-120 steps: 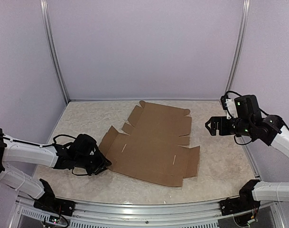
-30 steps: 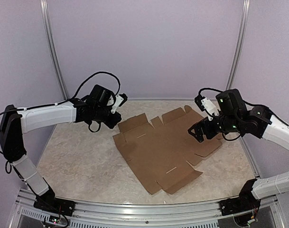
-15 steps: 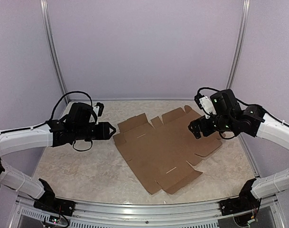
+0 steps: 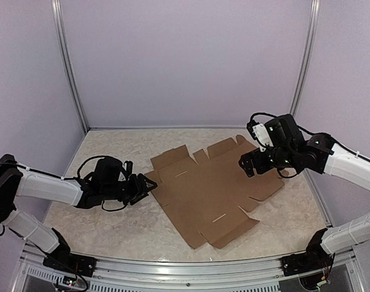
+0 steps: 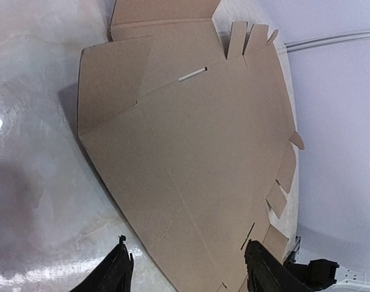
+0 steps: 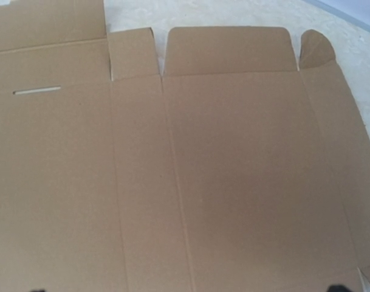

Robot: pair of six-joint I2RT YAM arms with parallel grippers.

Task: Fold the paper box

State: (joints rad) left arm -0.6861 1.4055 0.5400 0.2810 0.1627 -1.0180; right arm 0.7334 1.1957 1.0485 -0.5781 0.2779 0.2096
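Note:
My left gripper's open fingers are still above the side flap's outer edge [image 4: 164, 208] [image 5: 125, 216]. It needs to lower first to get the flap's edge between them.
The paper box [image 4: 212, 188] is a flat brown cardboard sheet with flaps and slits, lying unfolded in the middle of the table. My left gripper [image 4: 147, 185] sits low at the sheet's left edge, open, its fingers pointing at the cardboard. In the left wrist view the two black fingertips [image 5: 121, 255] stand wide apart over the near edge of the paper box [image 5: 191, 158], with nothing held between them. My right gripper [image 4: 248, 164] hovers open above the sheet's right part. The right wrist view is filled by the paper box [image 6: 203, 170], with only dark finger tips at the bottom corners.
The table top [image 4: 112, 152] is pale and marbled. Lilac walls close in the back and both sides, with metal posts [image 4: 72, 79] at the back corners. A metal rail [image 4: 172, 267] runs along the near edge by the arm bases.
My left arm swung from the back left down to the sheet's left edge, and its jaws widened. The right gripper edged slightly left. The sheet has stayed put over the last second.

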